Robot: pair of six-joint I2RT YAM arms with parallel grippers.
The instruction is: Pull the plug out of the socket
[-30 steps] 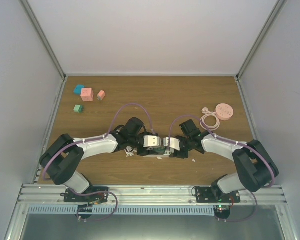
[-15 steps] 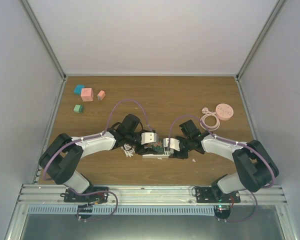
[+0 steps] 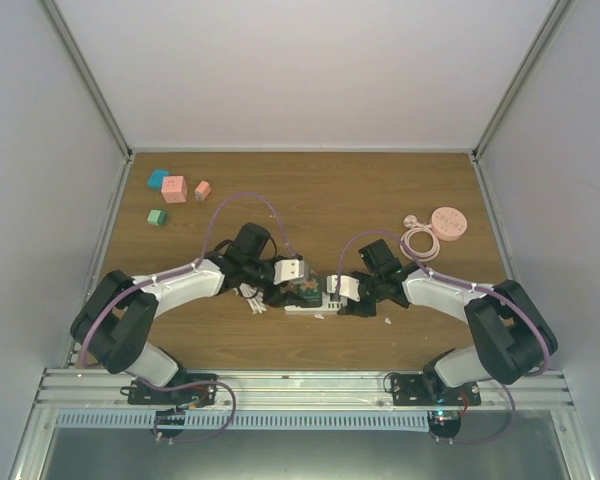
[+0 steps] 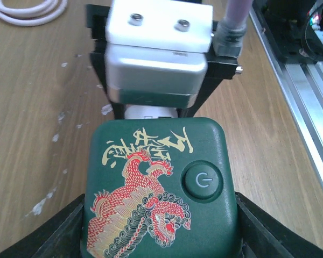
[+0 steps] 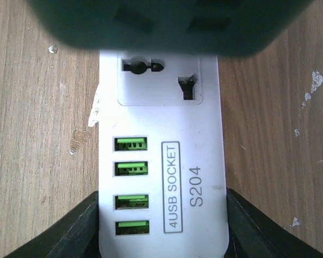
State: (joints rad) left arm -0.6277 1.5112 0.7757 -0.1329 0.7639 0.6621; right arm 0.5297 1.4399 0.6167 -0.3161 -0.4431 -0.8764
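The plug in my left gripper should next swing outward, to the left in the top view, over bare tabletop by the green block. Then I should lower it and let it go.
The plug [image 4: 159, 188] is a dark green block with a red and gold dragon and a round power button. My left gripper [image 4: 159, 228] is shut on its sides, one black finger [image 4: 48, 236] on each flank. In the top view this gripper [image 3: 298, 285] sits at the left end of the white socket strip [image 3: 310, 307]. My right gripper [image 5: 162, 231] is shut on the strip [image 5: 167, 177] across its green USB end. The plug [image 5: 167, 21] hangs blurred over the strip's far end. Whether its pins are still in is hidden.
Several coloured blocks [image 3: 174, 189] lie at the back left. A pink disc [image 3: 448, 223] with a coiled pale cable [image 3: 418, 242] lies at the back right. A white cord [image 3: 252, 298] trails left of the strip. The metal rail [image 3: 300, 385] runs along the near edge.
My left arm has drawn back to the left and away from the right gripper, taking the green plug with it. The right arm and the strip have stayed put.
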